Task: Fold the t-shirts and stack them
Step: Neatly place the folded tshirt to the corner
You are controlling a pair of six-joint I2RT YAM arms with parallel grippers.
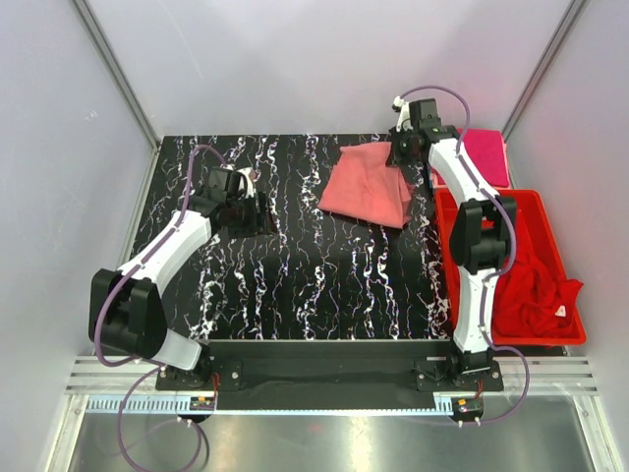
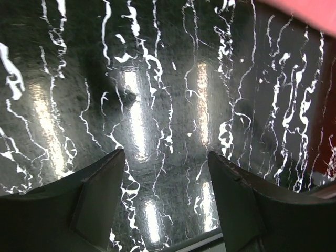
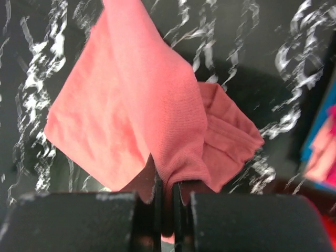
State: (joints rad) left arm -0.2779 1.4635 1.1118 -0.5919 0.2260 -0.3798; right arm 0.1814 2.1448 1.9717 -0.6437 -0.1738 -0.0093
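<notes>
The held fold is still bunched above the table, so my right gripper should next move toward the magenta-pink t-shirt (image 1: 484, 155), go down to the bare strip (image 1: 419, 179) beside it, and release.
A salmon-pink t-shirt (image 1: 366, 185) hangs bunched over the back right of the black marbled table (image 1: 295, 265). My right gripper (image 1: 401, 153) is shut on a fold of its cloth (image 3: 157, 121) and holds it above the table. A magenta-pink t-shirt (image 1: 484, 155) lies folded at the far right, behind the bin. A red t-shirt (image 1: 526, 280) lies crumpled in the red bin (image 1: 568, 285). My left gripper (image 1: 248, 202) is open and empty over bare table at the left, its fingers (image 2: 100, 194) spread wide.
The red plastic bin stands along the table's right edge. Grey walls close in the table on the left, back and right. A metal rail (image 1: 324, 379) runs along the near edge at the arm bases.
</notes>
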